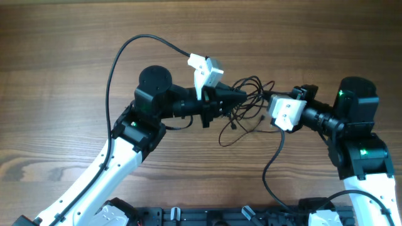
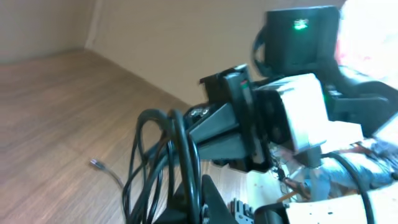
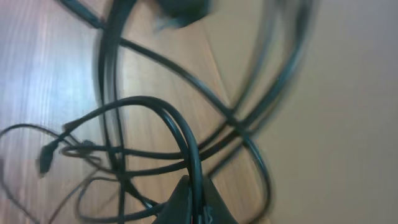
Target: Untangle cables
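My right gripper should move well away from my left gripper and open to release the looped cord between its fingers, because my left gripper holds the other side of the tangle.
The cables (image 1: pixel 246 103) are a loose tangle of thin black cords between my two grippers at the table's middle, with loops trailing down to a small plug (image 1: pixel 232 125). My left gripper (image 1: pixel 242 95) is shut on cords at the tangle's left side; the left wrist view shows cords (image 2: pixel 180 162) pinched between its fingers (image 2: pixel 199 208) and a plug end (image 2: pixel 96 164) on the wood. My right gripper (image 1: pixel 271 99) is shut on a cord at the tangle's right side; the right wrist view shows a cord (image 3: pixel 189 146) running into its closed fingers (image 3: pixel 194 208).
Thick black arm cables arc over the table at left (image 1: pixel 116 59) and hang at lower right (image 1: pixel 270 169). The wooden table (image 1: pixel 63 125) spreads all around. The arm bases (image 1: pixel 188 216) line the front edge.
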